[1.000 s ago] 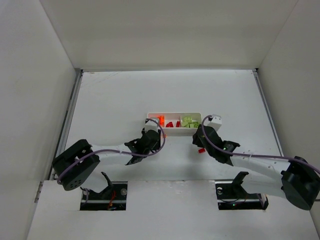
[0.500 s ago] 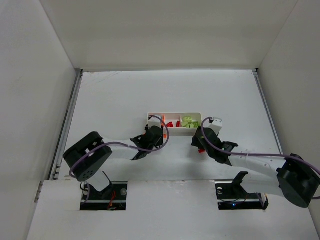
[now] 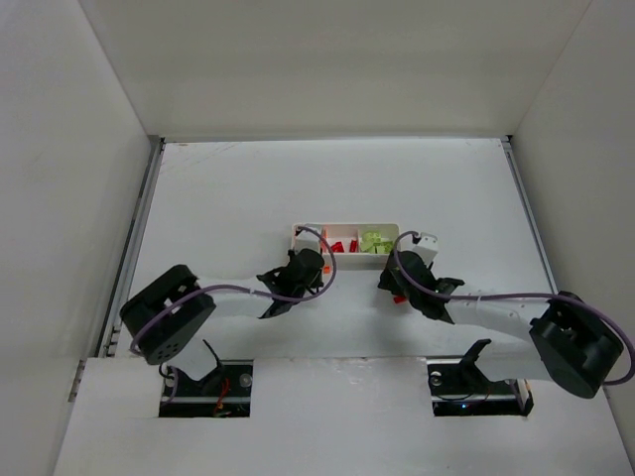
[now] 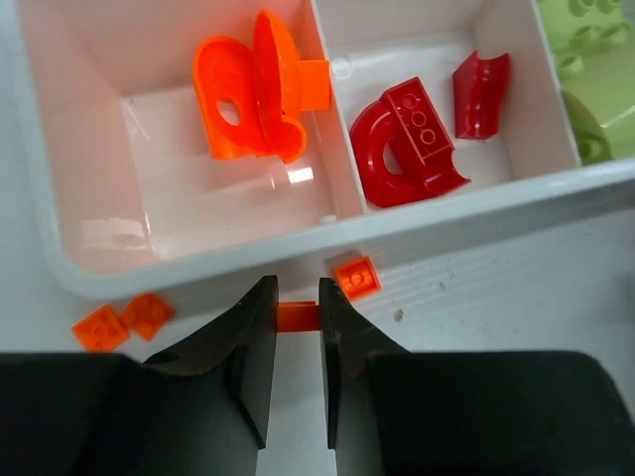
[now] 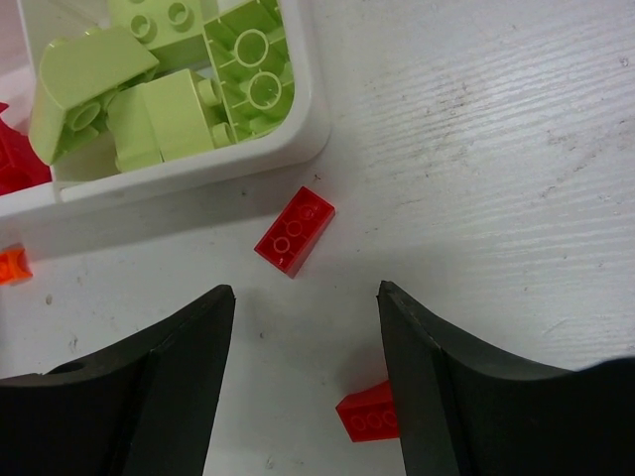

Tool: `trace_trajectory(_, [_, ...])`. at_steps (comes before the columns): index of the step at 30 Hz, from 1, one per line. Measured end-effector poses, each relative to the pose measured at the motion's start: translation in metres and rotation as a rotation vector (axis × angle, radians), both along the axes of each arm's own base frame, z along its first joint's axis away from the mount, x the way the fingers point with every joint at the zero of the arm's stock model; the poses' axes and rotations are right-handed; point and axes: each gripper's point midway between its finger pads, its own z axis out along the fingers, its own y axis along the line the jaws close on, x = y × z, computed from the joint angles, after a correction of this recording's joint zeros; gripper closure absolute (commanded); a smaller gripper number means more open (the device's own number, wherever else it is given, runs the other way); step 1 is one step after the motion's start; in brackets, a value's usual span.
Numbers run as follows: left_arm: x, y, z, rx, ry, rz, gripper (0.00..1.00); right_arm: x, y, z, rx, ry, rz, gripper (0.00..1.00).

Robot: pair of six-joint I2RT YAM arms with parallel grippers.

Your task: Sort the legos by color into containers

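Observation:
My left gripper lifts and moves outward over the tray's near side, which stands between my orange brick (image 4: 298,317) and the orange pieces, and lowers into their compartment (image 4: 213,154) next.
The white tray (image 3: 389,228) holds orange pieces (image 4: 253,84) in its left compartment, red ones (image 4: 412,144) in the middle and yellow-green ones (image 5: 169,84) on the right. My left gripper (image 4: 297,315) is shut on a small orange brick (image 4: 297,316) just in front of the tray wall (image 4: 466,213). Three loose orange bricks lie on the table there: one (image 4: 356,277) by the fingertips, two (image 4: 124,319) at the left. My right gripper (image 5: 303,297) is open above the table. A red brick (image 5: 294,230) lies ahead of it; another red brick (image 5: 365,411) sits against its right finger.
White walls enclose the table (image 3: 248,188). Both arms reach in from the near edge, their wrists just in front of the tray. An orange brick (image 5: 12,264) shows at the left edge of the right wrist view.
The left gripper has edged forward toward the tray front. The right gripper has shifted slightly left and nearer the tray.

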Motion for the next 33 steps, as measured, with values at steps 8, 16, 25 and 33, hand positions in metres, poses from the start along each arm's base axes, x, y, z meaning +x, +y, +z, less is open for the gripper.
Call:
trace_trajectory(8, [-0.029,0.009,0.082,-0.145,-0.114,-0.029,0.88,0.008,0.006,-0.006,0.001,0.005,-0.003,0.37])
trace_trajectory(16, [-0.036,0.033,0.122,-0.2,-0.173,0.012,0.88,0.018,0.013,-0.007,-0.002,0.004,-0.006,0.49])
trace_trajectory(25, [-0.007,0.045,0.125,-0.174,-0.166,0.09,0.85,0.031,0.019,-0.01,-0.043,-0.001,-0.03,0.68])
trace_trajectory(33, [0.042,0.031,0.084,-0.101,-0.094,0.109,0.85,0.03,0.02,-0.009,-0.047,-0.005,-0.027,0.71])
